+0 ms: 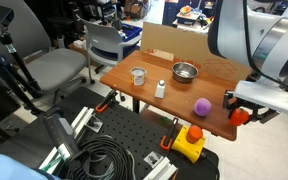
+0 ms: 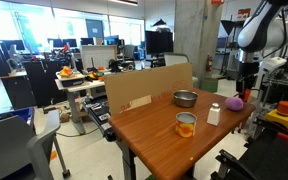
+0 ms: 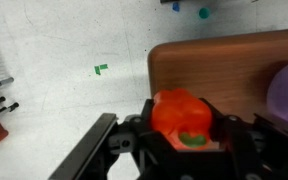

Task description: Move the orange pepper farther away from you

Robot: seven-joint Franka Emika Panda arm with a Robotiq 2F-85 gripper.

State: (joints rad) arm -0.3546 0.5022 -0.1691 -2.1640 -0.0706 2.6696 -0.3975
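I need to carry the orange pepper (image 1: 241, 115) outward with my gripper next, over the tabletop (image 1: 222, 84) beside the metal bowl, then lower it and let go. That tabletop is bare and lies outward of my gripper.
The orange pepper (image 3: 182, 118) is orange-red with a green stem and sits between my gripper's fingers (image 3: 182, 140) in the wrist view. The gripper is shut on it and holds it just past the edge of the wooden table (image 3: 219, 62). In an exterior view the pepper (image 1: 241, 115) shows as a red-orange spot in the gripper (image 1: 240, 108) at the table's right end, beside the purple ball (image 1: 201, 105). In the exterior view from the other side, the arm (image 2: 247, 70) hangs over the far table corner and the pepper shows as an orange-red patch between the gripper's fingers, just behind the purple ball.
On the table stand a metal bowl (image 1: 185, 71), an open tin can (image 1: 138, 75) and a small white bottle (image 1: 161, 88). A cardboard box (image 1: 169, 42) stands behind the table. A yellow box with a red button (image 1: 190, 140) sits below the table front. Chairs stand at the left.
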